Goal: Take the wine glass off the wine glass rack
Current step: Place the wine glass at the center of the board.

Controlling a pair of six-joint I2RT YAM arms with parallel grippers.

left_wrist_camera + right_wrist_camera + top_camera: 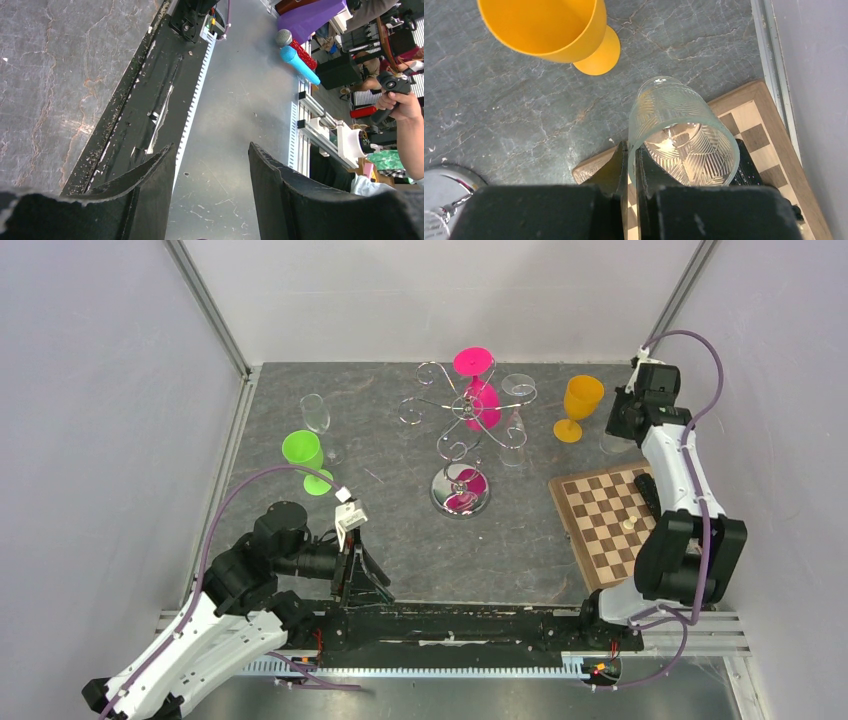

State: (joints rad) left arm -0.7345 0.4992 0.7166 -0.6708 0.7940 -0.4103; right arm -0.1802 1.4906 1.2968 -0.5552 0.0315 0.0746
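My right gripper should next lower the glass toward the orange goblet and stand it on the bare table between goblet and chessboard.
The wine glass rack (460, 425) stands at the table's middle, a chrome wire stand on a round mirrored base (460, 491). A pink wine glass (481, 400) and a clear wine glass (515, 425) hang upside down from its arms. My right gripper (631, 148) is at the far right, shut on the rim wall of a clear patterned glass (684, 135), one finger inside and one outside; its foot is hidden. It hangs over the corner of the chessboard (769, 112). My left gripper (212, 147) is open and holds nothing, high up by the table's near edge (358, 565).
An orange goblet (580, 405) stands just left of the right gripper (622, 430). A green goblet (303, 455) and a clear wine glass (316, 415) stand at the left. The chessboard (600, 525) lies at the right. Grey walls close in both sides.
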